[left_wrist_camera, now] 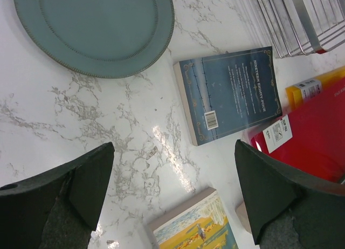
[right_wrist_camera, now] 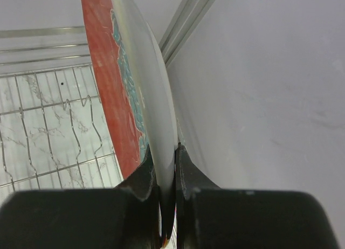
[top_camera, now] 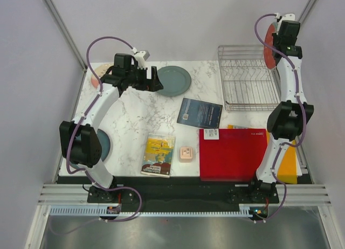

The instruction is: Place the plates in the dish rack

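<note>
I will next lower the edge-on plate with my right gripper until it stands among the rack's wires by the wall (top_camera: 268, 73) (right_wrist_camera: 95, 128), because those wires are below it. Then I will let go of the plate's rim.
My right gripper (top_camera: 275, 50) is shut on the rim of the red plate with teal floral pattern (top_camera: 267, 50) and holds it upright, edge-on, above the right side of the silver wire dish rack (top_camera: 245, 79). In the right wrist view the plate (right_wrist_camera: 116, 82) stands between my fingers (right_wrist_camera: 164, 152), with the rack's wires (right_wrist_camera: 48, 114) below. My left gripper (top_camera: 157, 80) is open and empty, just left of the grey-green plate (top_camera: 173, 80), which also shows in the left wrist view (left_wrist_camera: 91, 28). The cream-and-pink plate (top_camera: 96, 76) and the dark teal-blue plate (top_camera: 103, 145) are partly hidden by the left arm.
A dark blue book (top_camera: 199, 113) lies mid-table and a yellow-covered book (top_camera: 159, 154) lies near the front. A small pink block (top_camera: 186, 153) sits beside the red flat mat (top_camera: 233, 153), which has a yellow sheet (top_camera: 291, 165) under it. The enclosure wall is close to the rack's right side.
</note>
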